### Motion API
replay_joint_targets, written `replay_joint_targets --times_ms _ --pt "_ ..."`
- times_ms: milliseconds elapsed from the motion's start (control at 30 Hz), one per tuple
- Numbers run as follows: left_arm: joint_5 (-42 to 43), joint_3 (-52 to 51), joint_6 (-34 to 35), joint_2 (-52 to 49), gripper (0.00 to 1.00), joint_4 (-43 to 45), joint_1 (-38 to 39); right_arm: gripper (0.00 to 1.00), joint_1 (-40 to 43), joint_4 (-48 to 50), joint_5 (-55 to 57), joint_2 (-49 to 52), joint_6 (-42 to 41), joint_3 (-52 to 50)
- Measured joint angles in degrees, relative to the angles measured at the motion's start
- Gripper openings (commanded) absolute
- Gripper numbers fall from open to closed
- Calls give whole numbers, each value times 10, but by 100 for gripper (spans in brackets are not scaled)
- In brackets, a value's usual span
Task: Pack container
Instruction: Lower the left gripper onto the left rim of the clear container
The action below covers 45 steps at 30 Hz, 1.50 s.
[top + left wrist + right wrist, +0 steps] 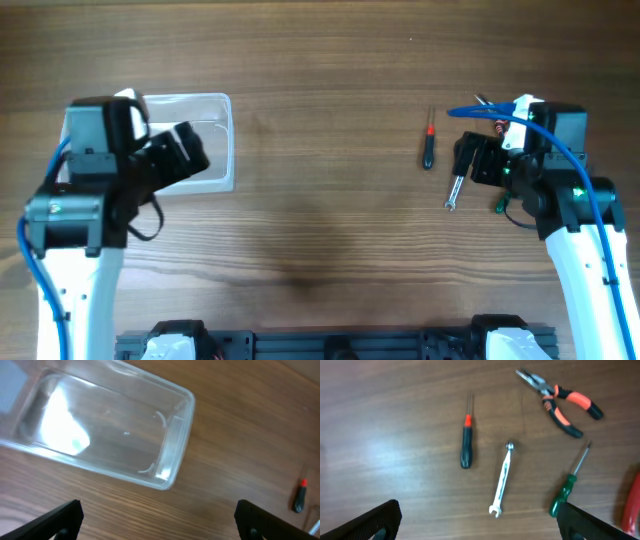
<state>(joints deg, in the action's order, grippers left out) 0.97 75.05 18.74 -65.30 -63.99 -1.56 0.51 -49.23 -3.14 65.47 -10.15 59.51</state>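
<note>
The tools lie far off, so the robot's left gripper should cross left in the overhead view to the tub's outer end (65,130) and go down with its fingers on both sides of the tub's rim.
The container (215,140) is a clear plastic tub at the left of the table, partly under my left arm; it looks empty in the left wrist view (172,455). My left gripper (157,522) is open and empty above the tub. My right gripper (480,522) is open and empty above several hand tools: a black screwdriver with a red band (466,442), a silver wrench (502,479), a green screwdriver (565,492) and orange-black pliers (560,400). The black screwdriver (428,145) and wrench (453,192) also show in the overhead view.
A red object (632,505) shows at the right edge of the right wrist view. The black screwdriver also shows at the far right of the left wrist view (299,497). A dark rail (330,345) runs along the table's front edge.
</note>
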Motion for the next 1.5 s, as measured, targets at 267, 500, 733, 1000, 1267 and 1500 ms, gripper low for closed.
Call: replay_joint_targets --times_ms 267,500,733,1000,1267,1500 --pt "-6 135 -49 -121 98 -1 -188 100 0 -33 7 0 15 18" --pt "-61 149 -167 -269 83 85 -253 100 0 -39 7 0 41 18" --pt "-92 149 -244 -315 86 168 -273 100 0 -44 8 0 45 18" --pt "-95 149 -342 -363 86 182 -291 100 0 -44 8 0 45 18" --pt "-40 149 -417 -435 87 167 -292 100 0 -48 8 0 45 18" --pt "-19 149 -429 -488 68 165 -292 100 0 -62 8 0 45 18"
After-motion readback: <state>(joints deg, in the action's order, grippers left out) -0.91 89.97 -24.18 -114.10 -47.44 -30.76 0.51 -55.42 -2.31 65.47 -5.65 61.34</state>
